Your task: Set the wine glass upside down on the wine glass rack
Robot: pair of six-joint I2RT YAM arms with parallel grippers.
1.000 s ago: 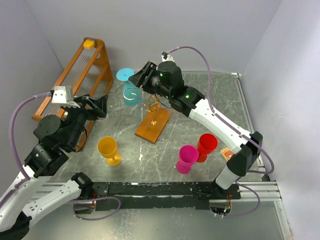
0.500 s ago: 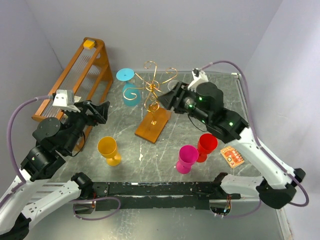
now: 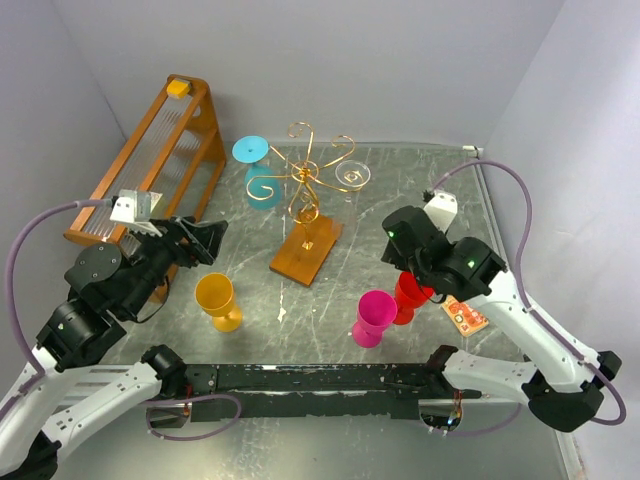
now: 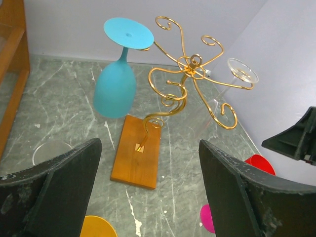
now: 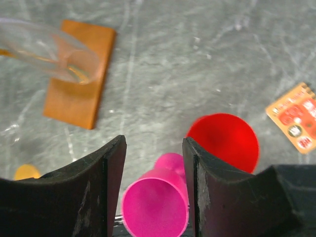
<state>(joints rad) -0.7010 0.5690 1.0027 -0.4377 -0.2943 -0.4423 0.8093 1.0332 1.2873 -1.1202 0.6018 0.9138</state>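
Note:
My right gripper will move down toward the red glass next, open fingers on both sides of the edge of its rim by the magenta glass, because the upright red glass's rim faces up uncovered.
The wine glass rack [image 3: 305, 185] stands mid-table on its brown wooden base [image 3: 305, 250]. A clear wine glass [image 3: 352, 177] hangs upside down on a right scroll arm, its foot [image 4: 242, 70] on the wire and its bowl [image 5: 49, 54] free. A teal wine glass [image 3: 258, 180] hangs upside down on the left side [image 4: 116, 84]. My right gripper [image 5: 154, 163] is open and empty, well back from the rack, above a magenta glass [image 5: 158, 207]. My left gripper [image 3: 205, 240] is wide open and empty, left of the rack and facing it [image 4: 150, 197].
A yellow glass [image 3: 217, 300], the magenta glass [image 3: 373, 318] and a red glass [image 3: 413, 292] stand upright near the front. An orange card [image 3: 465, 313] lies at the right. A tall orange-brown wooden frame [image 3: 160, 150] stands along the left wall.
My right arm has drawn back from the rack to the near right, leaving the clear glass hanging there. My left gripper has edged slightly forward and opened a little wider.

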